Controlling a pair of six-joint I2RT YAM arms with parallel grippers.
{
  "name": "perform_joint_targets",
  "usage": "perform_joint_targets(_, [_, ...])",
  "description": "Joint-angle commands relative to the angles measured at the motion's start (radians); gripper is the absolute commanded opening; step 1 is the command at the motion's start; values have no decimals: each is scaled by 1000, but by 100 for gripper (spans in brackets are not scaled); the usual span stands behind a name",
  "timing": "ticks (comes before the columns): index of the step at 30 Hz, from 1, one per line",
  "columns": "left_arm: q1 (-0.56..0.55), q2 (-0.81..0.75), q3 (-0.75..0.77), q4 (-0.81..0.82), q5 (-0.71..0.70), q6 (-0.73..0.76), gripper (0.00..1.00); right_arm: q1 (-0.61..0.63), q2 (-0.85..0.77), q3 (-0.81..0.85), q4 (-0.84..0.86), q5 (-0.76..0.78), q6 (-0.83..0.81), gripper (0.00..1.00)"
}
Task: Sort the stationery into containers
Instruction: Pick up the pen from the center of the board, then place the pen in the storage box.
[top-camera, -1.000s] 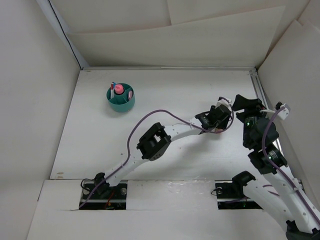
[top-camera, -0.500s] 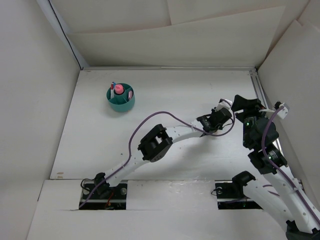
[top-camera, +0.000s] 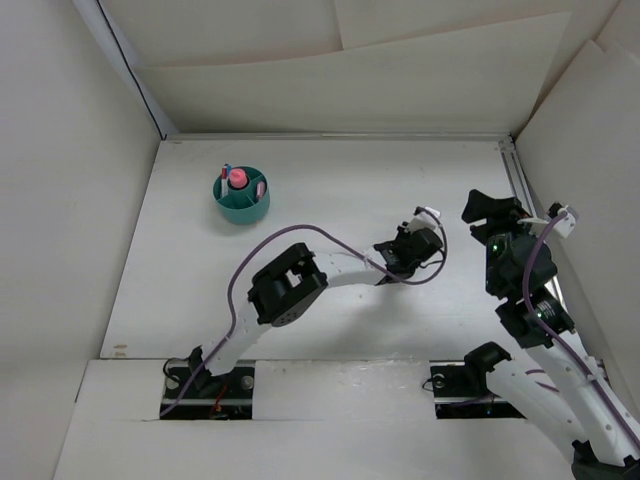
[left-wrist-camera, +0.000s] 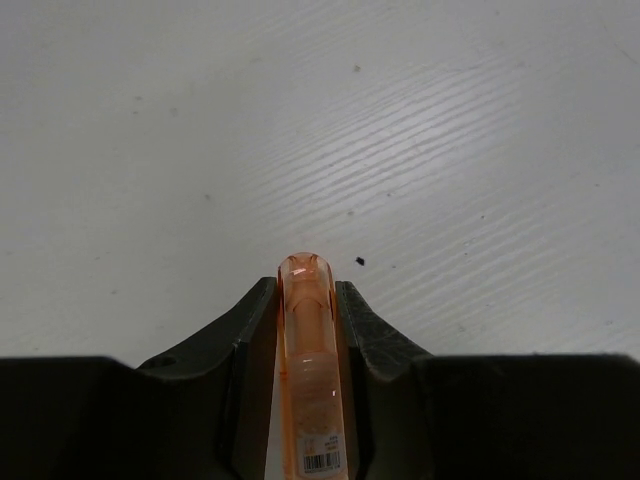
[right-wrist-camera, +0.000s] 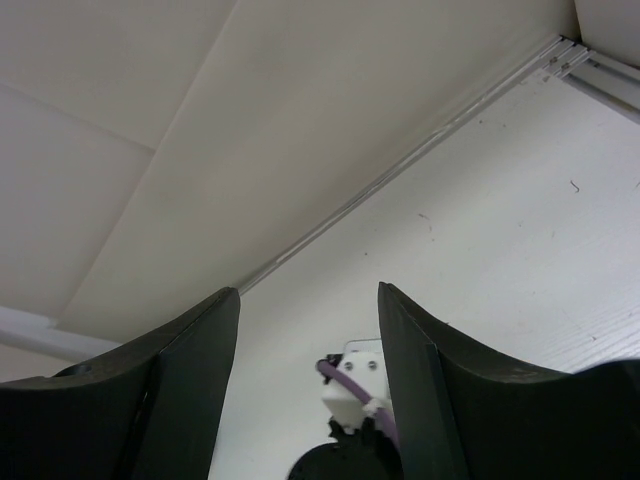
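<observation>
My left gripper will next swing over the teal organiser cup (top-camera: 241, 197) and let go of the marker inside, because the cup is to the gripper's left in the top view.
My left gripper (left-wrist-camera: 305, 290) is shut on a translucent orange marker (left-wrist-camera: 308, 370) with a barcode label near its base; the marker's tip points out over the bare white table. In the top view the left gripper (top-camera: 400, 256) sits right of the table's middle, and the marker is hidden under the wrist there. The teal organiser cup (top-camera: 241, 197) stands at the far left and holds a pink piece (top-camera: 238, 178) and thin pens. My right gripper (right-wrist-camera: 308, 295) is open and empty, raised at the right side (top-camera: 482, 207).
White walls enclose the table on the back, left and right. A metal rail (top-camera: 517, 180) runs along the right edge. The left arm's white wrist block and purple cable (right-wrist-camera: 358, 385) show between the right gripper's fingers (right-wrist-camera: 200, 350).
My left gripper has drawn back leftward and slightly nearer, away from the right arm, with the orange marker in it. The right arm has hardly moved.
</observation>
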Motion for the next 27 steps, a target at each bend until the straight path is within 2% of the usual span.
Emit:
perform_joint_targets(1, [42,-184,-81,96,-70,-7,0,-7,16,12,59,-10,-23,63])
perform_joint_targets(6, [175,-336,-186,114,-47,-63,0,-7,25,12,59,-10,-24,63])
perform_joint_targets(10, [354,-445,-243,131,-35,-108,0,-7,34,12,68,-19,-24,63])
perform_joint_targets(15, [520,-510,-278,168,-47,-142,0,-7,53,12,68,-41,-24,63])
perform_joint_targets(22, [623,-519,-284,237,-258,21,0,-7,53,12,68,-50,-24,63])
perform_joint_targets(27, [655,-491,-313,309,-333,140,0,-7,62,12,77,-50,-33,63])
